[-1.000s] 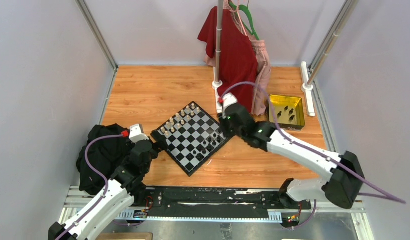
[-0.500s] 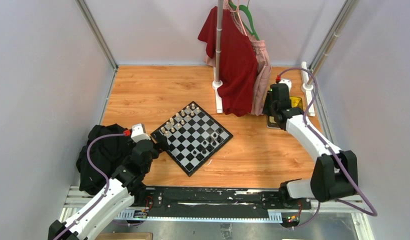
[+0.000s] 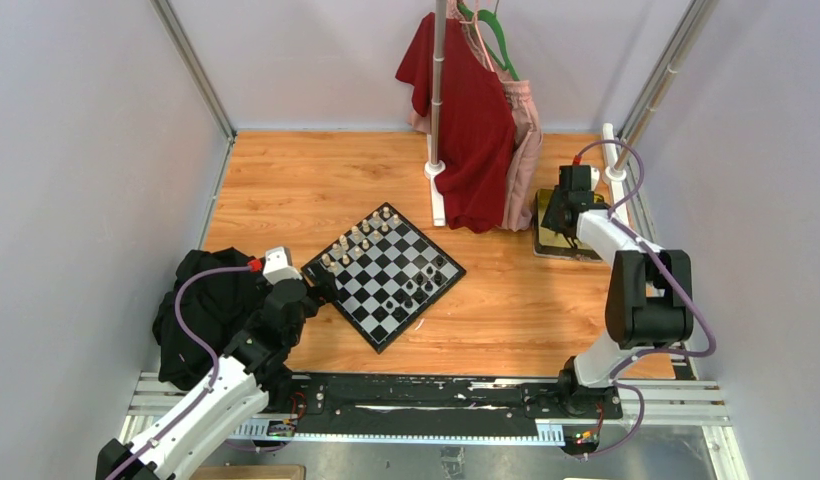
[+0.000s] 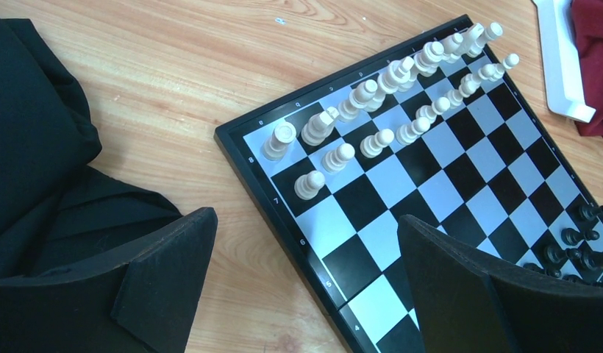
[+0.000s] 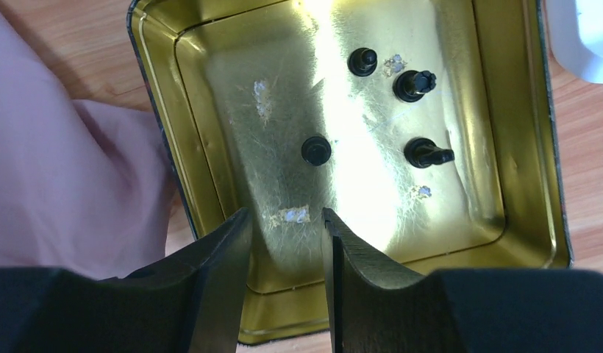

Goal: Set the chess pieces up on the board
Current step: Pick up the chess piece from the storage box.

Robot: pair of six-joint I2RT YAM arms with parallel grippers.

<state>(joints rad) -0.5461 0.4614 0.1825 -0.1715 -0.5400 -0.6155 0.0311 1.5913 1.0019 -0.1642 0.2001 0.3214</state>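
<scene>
The small black chessman (image 5: 316,151) in the tray is nearest my right gripper's open fingers. My right gripper will lower slightly outward into the tray around it next.
The board (image 3: 384,276) lies turned like a diamond at mid table. Cream chess pieces (image 3: 358,238) stand in two rows along its far left side (image 4: 390,77). Black chess pieces (image 3: 418,290) cluster near its right corner (image 4: 578,246). My left gripper (image 3: 321,284) is open, low over the board's left edge (image 4: 304,219), holding nothing. Several more black pieces (image 5: 316,150) lie in the yellow tray (image 5: 203,147) at the back right. My right gripper (image 5: 285,213) hangs open and empty over the tray's near wall (image 3: 562,216).
A black cloth (image 3: 201,310) is heaped beside my left arm (image 4: 34,147). A red shirt (image 3: 466,110) and a pink garment (image 5: 63,169) hang from a rack just left of the tray. The rack's white foot (image 3: 436,190) and a white post base (image 3: 616,175) sit nearby.
My right arm has swung from the board's right corner to the yellow tray at the back right, and its jaws have spread wider. The left arm has stayed put.
</scene>
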